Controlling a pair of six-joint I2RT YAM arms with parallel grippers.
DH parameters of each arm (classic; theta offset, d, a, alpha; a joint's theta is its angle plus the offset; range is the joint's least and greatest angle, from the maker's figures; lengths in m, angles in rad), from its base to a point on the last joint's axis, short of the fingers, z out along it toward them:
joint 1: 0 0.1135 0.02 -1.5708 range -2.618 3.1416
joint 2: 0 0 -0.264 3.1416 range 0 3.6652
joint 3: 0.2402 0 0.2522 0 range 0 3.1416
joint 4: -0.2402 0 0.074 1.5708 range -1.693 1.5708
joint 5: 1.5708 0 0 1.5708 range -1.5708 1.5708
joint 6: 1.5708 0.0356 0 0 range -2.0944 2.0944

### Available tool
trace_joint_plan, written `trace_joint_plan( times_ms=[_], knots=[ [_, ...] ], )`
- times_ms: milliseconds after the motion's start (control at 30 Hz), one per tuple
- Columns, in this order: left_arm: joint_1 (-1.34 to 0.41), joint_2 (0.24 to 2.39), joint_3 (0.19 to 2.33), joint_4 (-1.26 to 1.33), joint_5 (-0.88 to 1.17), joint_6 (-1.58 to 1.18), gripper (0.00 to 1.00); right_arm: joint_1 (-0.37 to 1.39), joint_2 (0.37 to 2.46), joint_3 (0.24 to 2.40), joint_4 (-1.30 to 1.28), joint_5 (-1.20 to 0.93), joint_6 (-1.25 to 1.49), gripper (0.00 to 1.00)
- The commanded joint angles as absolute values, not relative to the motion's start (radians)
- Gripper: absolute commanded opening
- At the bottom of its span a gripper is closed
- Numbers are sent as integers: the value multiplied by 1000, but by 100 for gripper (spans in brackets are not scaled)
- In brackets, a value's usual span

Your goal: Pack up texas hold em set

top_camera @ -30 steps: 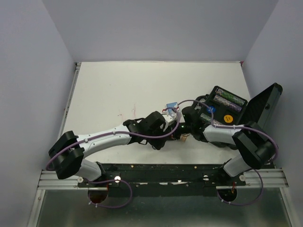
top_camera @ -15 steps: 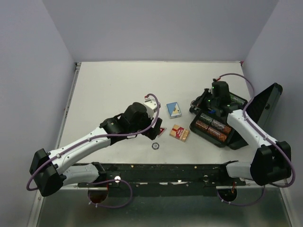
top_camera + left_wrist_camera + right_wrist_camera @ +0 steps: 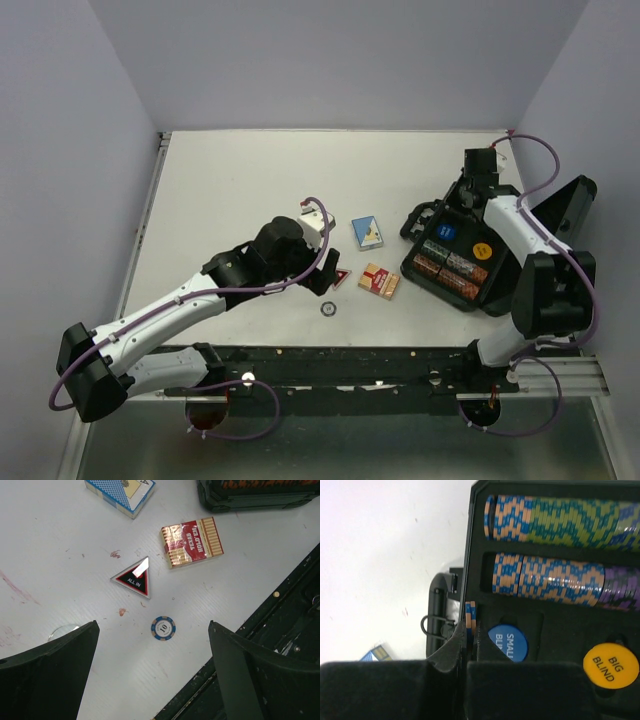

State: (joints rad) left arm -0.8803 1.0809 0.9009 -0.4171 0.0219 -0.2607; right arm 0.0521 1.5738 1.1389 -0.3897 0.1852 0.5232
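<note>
The right gripper needs to move outward and down next, to let go of the chips in the empty gap at the end of the nearer chip row.
The black case point(image 3: 432, 272) lies open at the right with its lid point(image 3: 556, 222) up. It holds chip rows point(image 3: 555, 520), a blue marker point(image 3: 508, 642) and an orange marker point(image 3: 611, 666). My right gripper point(image 3: 452, 207) point(image 3: 471, 630) hovers over the case's handle side, shut on two chips point(image 3: 470, 611) held edge-on. On the table lie the blue card box point(image 3: 368, 232) point(image 3: 120, 492), the red card box point(image 3: 379, 281) point(image 3: 192, 541), a triangular red-black marker point(image 3: 134, 577), a lone chip point(image 3: 163, 628) and a clear marker point(image 3: 64, 630). My left gripper point(image 3: 318, 287) point(image 3: 152, 625) hangs open above the lone chip, empty.
The black rail point(image 3: 340, 362) of the arm bases runs along the table's near edge, close to the lone chip. The case's handle point(image 3: 437, 611) sticks out toward the blue card box. Grey walls enclose the table on three sides.
My left gripper has opened and drawn back to the left from the middle. The right arm has swung from the middle to the far side of the case, still shut.
</note>
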Motion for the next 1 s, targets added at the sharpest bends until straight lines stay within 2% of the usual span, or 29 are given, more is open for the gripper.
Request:
trace_joint_plan(
  times_ms=[0, 333, 967],
  knots=[
    [-882, 1063, 905, -428, 54, -264, 99, 43, 1621, 1222, -410, 302, 494, 1],
    [-885, 1068, 905, -431, 58, -262, 99, 32, 1701, 1264, -420, 345, 476, 1],
    [-887, 1074, 905, -431, 51, -256, 99, 26, 1732, 1321, -431, 273, 445, 1]
  ],
)
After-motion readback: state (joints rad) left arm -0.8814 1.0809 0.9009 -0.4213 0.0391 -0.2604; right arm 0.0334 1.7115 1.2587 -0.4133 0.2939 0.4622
